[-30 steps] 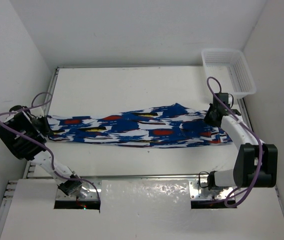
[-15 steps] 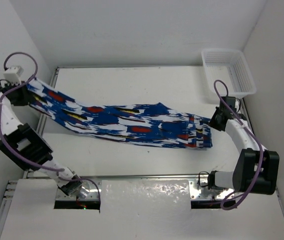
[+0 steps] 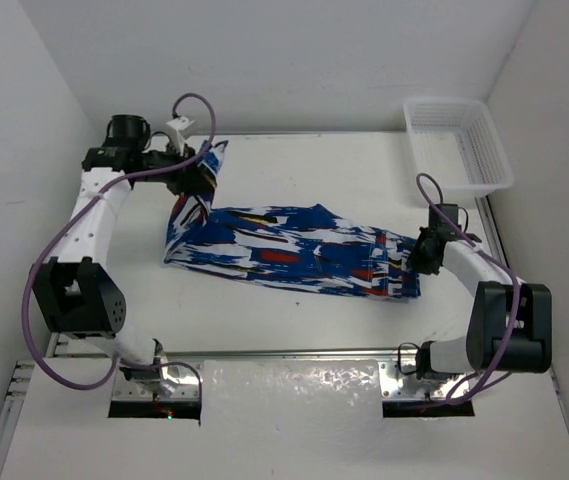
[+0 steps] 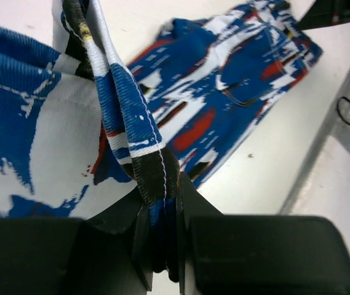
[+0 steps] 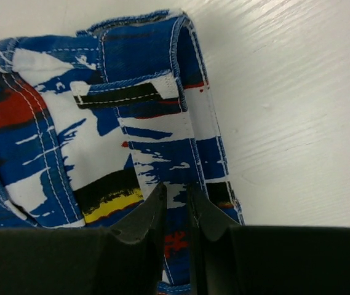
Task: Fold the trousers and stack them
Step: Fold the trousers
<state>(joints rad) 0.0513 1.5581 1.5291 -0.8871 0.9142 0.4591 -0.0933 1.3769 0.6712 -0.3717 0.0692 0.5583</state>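
Observation:
I will next carry the trousers' leg end across and down and release it, because the trousers' middle [image 3: 300, 244] [image 4: 204, 92] lies flat below my left gripper and to its right in the top view.
The trousers [image 3: 294, 252], royal blue with white, red, black and yellow patches, lie across the table's middle. My left gripper [image 3: 202, 172] is shut on their leg end and holds it lifted above the left part of the cloth, which hangs folded beneath it. In the left wrist view the hem [image 4: 135, 141] runs down into my closed left gripper [image 4: 161, 236]. My right gripper [image 3: 422, 255] is shut on top of the waistband end at the right, without gripping it. In the right wrist view the waistband [image 5: 156, 123] lies flat and my right gripper's closed tips press on it from above.
A white mesh basket [image 3: 459, 140] stands at the far right corner. White walls close in the table's left, back and right sides. A metal rail [image 3: 294, 355] runs along the near edge.
My left gripper has carried the leg end up and rightward, from the far left edge to above the trousers' left part. The cloth is now shorter. The right gripper has barely moved.

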